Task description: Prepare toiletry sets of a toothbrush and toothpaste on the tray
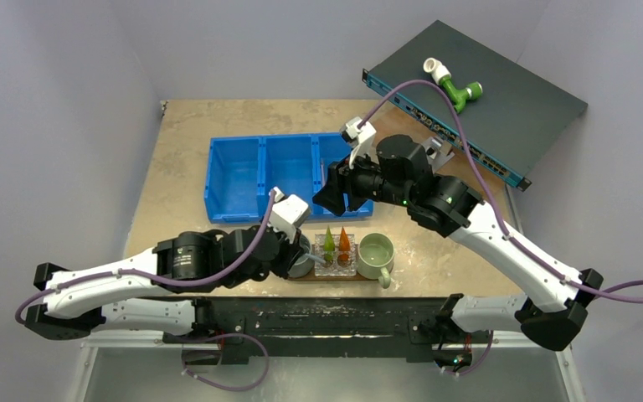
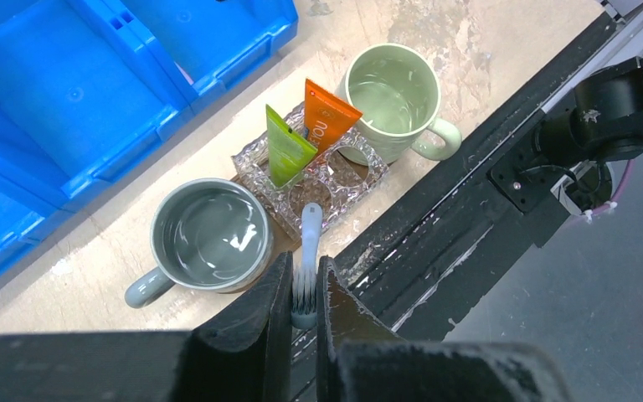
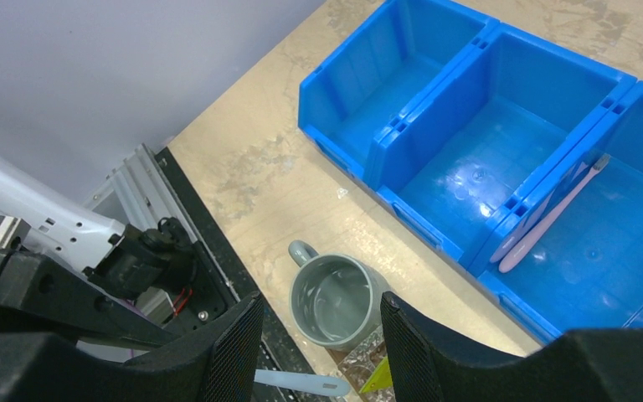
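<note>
The holder's empty near hole (image 1: 326, 260) (image 2: 311, 194) is below my left gripper and to its right in the top view. I will move my left gripper across and down, since the toothbrush's handle faces the hole.
My left gripper (image 2: 305, 261) is shut on the bristle head of the pale blue toothbrush (image 2: 311, 228), whose handle points at the clear holder (image 2: 343, 172). In that holder stand the green toothpaste (image 2: 285, 147) and the orange toothpaste (image 2: 326, 122). The holder sits on the dark brown tray (image 1: 347, 277), between a grey mug (image 2: 209, 234) and a green mug (image 2: 392, 90). My right gripper (image 3: 320, 298) hangs open and empty, high above the front edge of the blue bin's right compartment. The pink toothbrush (image 3: 552, 213) leans on a divider in the blue bin (image 3: 469, 142).
The blue three-compartment bin (image 1: 276, 176) lies behind the tray. A black flat box (image 1: 502, 100) at the back right carries a green-and-white pipe fitting (image 1: 456, 88). The black rail of the arm bases (image 2: 469, 176) runs along the table's near edge.
</note>
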